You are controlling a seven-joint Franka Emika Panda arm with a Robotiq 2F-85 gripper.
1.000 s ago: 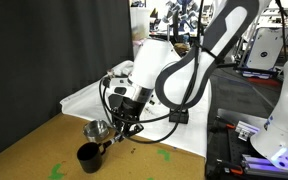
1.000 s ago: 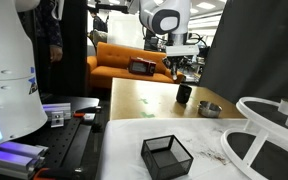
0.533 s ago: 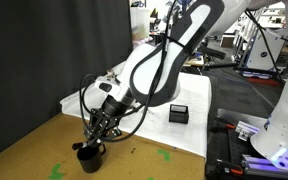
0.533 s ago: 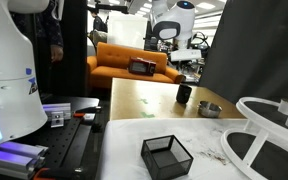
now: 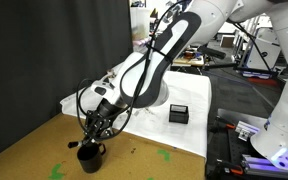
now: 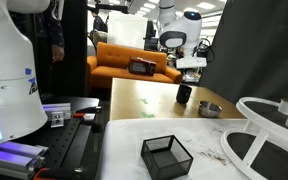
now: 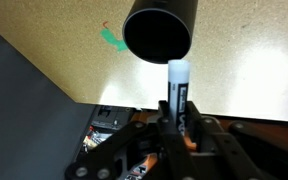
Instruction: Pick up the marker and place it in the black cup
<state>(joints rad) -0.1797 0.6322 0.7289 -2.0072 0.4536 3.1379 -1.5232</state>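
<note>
The marker's whitish tip is still above the cup's rim, so my gripper needs to move the marker down toward the black cup's opening point(image 5: 90, 147) point(image 7: 159, 32) before it lets go.
My gripper point(image 7: 175, 112) is shut on the marker point(image 7: 176, 82), a dark stick with a whitish end that points at the black cup point(image 7: 158, 30). In the wrist view the cup's open mouth sits just beyond the marker's tip. In an exterior view the gripper point(image 5: 91, 133) hangs directly above the black cup point(image 5: 89, 156) on the brown table. In an exterior view the gripper point(image 6: 188, 78) is just above the cup point(image 6: 184, 94). The marker is too small to make out in one exterior view.
A black square box point(image 6: 166, 154) stands near the table's front edge and also shows in an exterior view point(image 5: 178, 113). A shiny metal bowl point(image 6: 210, 109) lies beside the cup. Green tape marks point(image 7: 112, 39) are on the table. A black curtain point(image 5: 44, 50) hangs close by.
The arm has swung sideways with the marker, from beside the metal bowl to near the black cup, and the gripper has come down lower.
</note>
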